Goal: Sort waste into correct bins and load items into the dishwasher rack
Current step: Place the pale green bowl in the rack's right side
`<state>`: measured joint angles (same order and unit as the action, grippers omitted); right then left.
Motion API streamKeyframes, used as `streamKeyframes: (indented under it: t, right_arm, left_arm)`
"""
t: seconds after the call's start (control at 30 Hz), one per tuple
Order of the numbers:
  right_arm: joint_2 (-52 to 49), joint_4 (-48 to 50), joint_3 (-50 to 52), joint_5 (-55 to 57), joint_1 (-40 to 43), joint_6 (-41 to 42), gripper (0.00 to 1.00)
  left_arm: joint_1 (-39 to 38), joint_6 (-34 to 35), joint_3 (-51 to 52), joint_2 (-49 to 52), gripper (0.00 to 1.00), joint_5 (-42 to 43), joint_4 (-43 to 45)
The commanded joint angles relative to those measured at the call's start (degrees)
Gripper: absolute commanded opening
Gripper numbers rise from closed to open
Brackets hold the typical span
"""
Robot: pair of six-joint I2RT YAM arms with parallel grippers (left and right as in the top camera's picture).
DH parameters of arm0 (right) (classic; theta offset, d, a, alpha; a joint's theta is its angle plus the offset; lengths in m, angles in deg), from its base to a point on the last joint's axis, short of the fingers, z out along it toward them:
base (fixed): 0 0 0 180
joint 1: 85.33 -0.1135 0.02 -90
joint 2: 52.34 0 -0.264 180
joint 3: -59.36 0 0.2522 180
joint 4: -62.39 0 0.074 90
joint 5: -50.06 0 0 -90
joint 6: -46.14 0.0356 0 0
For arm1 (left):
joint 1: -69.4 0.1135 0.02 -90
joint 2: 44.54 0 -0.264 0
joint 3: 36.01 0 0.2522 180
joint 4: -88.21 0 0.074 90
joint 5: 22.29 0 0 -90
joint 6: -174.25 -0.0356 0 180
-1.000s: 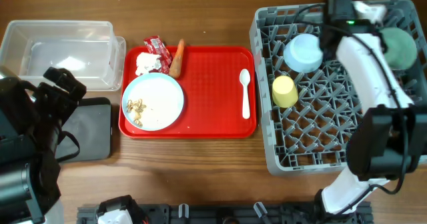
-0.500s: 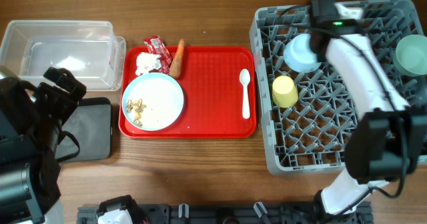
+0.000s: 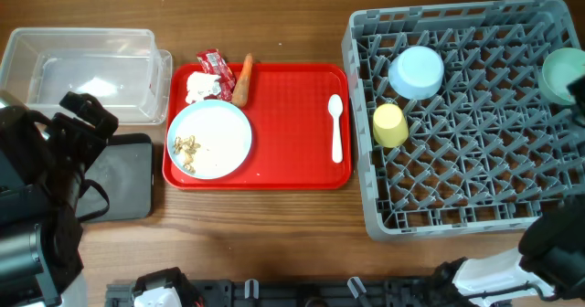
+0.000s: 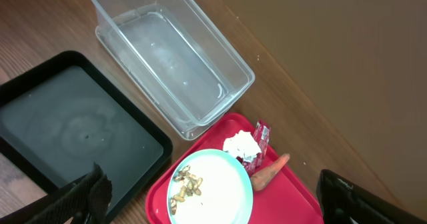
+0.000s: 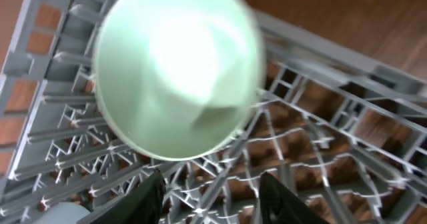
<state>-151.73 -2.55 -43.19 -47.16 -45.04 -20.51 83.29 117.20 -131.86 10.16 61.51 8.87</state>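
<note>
Next, my right gripper lowers open with its fingers astride the mint bowl's near rim (image 3: 565, 100) (image 5: 231, 136) below, which stands clear of the rack's wires.
The grey dishwasher rack (image 3: 466, 174) holds a yellow cup (image 3: 390, 124), a pale blue saucer (image 3: 416, 71) and a mint bowl (image 3: 564, 74) at its far right edge. In the right wrist view my right gripper (image 5: 213, 191) is open and empty above the rack (image 5: 320, 151), just clear of the mint bowl (image 5: 177, 71). On the red tray, the large plate (image 3: 219, 133) carries crumbs (image 3: 186, 147); a tissue (image 3: 200, 86), red wrapper (image 3: 215, 62) and carrot (image 3: 243, 79) lie behind it. My left gripper (image 4: 212, 191) is open, high up to the left of the plate (image 4: 220, 191).
A clear tub (image 3: 82, 44) stands at the back left and a black tray (image 3: 123, 174) in front of it. A white spoon (image 3: 335, 124) lies on the red serving tray (image 3: 283, 106). My left arm (image 3: 46, 188) fills the left front corner.
My right arm has just swung right to the mint bowl at the rack's right, at the right edge of the overhead view. The left arm has not moved.
</note>
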Motion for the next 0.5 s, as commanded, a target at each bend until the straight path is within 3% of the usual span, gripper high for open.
streamKeyframes:
  t: [0.0,0.27,0.47]
  right_arm:
    - [-1.6,-0.1,-0.7,-1.8,2.0,0.8,0.50]
    - [-9.0,3.0,-0.7,-0.1,2.1,4.0,0.50]
    - [-9.6,4.0,-0.9,-0.1,2.1,4.1,0.04]
  left_arm:
    - [0.3,0.5,-0.1,-0.2,1.00,-1.0,0.2]
    - [0.3,0.5,-0.1,-0.2,1.00,-1.0,0.2]
    - [0.3,0.5,-0.1,-0.2,1.00,-1.0,0.2]
